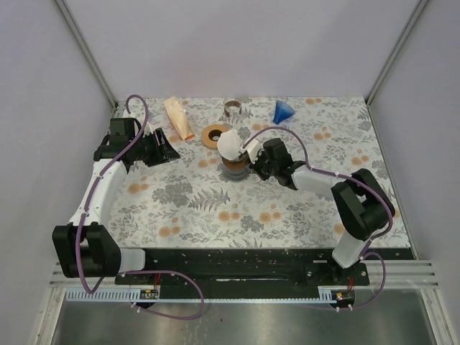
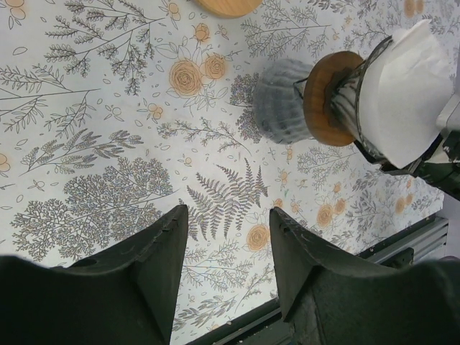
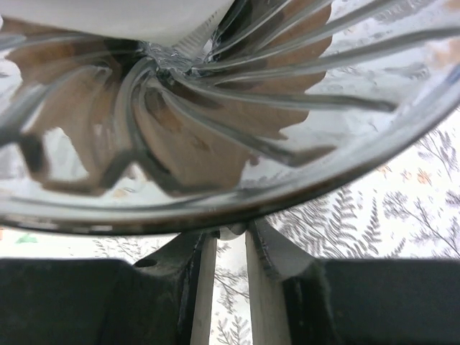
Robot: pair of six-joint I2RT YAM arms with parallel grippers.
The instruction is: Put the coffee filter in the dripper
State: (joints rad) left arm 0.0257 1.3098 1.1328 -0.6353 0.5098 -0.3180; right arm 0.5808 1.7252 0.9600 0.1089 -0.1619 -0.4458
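Next, my right gripper, pinching the glass handle (image 1: 249,162) (image 3: 233,226) below the dripper's rim, draws dripper and cup together toward the right in the top view before it opens.
The glass dripper (image 1: 234,167) with a wooden collar stands on a grey cup at the table's middle; it also shows in the left wrist view (image 2: 353,97). The white coffee filter (image 1: 231,143) sits in its mouth, tilted and sticking out above the rim (image 2: 404,90). My right gripper (image 1: 251,152) is at the dripper's right side, its jaws nearly closed on the glass handle below the rim (image 3: 231,233). The ribbed glass (image 3: 215,129) fills the right wrist view, with the filter (image 3: 122,18) at the top. My left gripper (image 1: 169,147) is open and empty, well to the left (image 2: 228,215).
At the back of the floral cloth lie a tan paper pack (image 1: 180,117), a wooden ring (image 1: 213,135), a metal cup (image 1: 233,109) and a blue funnel (image 1: 283,111). The black base rail (image 1: 237,262) runs along the near edge.
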